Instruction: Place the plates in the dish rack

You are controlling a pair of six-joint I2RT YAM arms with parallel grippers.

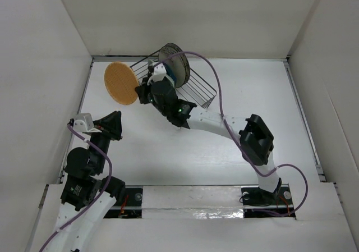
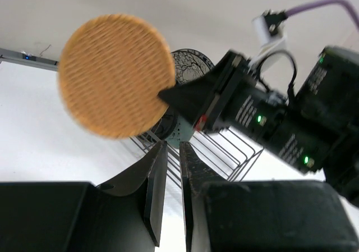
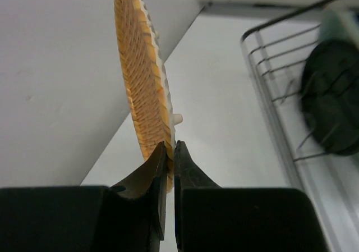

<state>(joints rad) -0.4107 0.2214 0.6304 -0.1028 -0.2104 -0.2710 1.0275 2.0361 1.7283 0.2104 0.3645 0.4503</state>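
My right gripper is still beside the rack [image 1: 144, 70] [image 3: 285, 86], which lies to its right in the wrist view. It will swing there, lower the orange plate and let it go.
The small orange round plate [image 1: 120, 82] hangs on edge above the table, left of the dish rack [image 1: 203, 88]. My right gripper [image 1: 141, 90] is shut on its rim, and its fingertips [image 3: 170, 143] pinch the plate's lower edge [image 3: 143, 78]. The left wrist view shows the same plate [image 2: 115, 75] in front of the rack [image 2: 235, 151]. Inside the rack stand a cream plate with dark floral marks [image 1: 170, 54], a dark blue plate [image 1: 180, 72] and a mint-green one [image 2: 182, 135]. My left gripper [image 1: 115, 118] waits high at the left, its fingers [image 2: 173, 143] nearly together around nothing.
White walls close in the table on the left, back and right. The orange plate hangs close to the left wall [image 3: 56, 83]. The right arm [image 1: 224, 126] stretches diagonally across the middle of the table, with a purple cable [image 1: 219, 89] arching over the rack.
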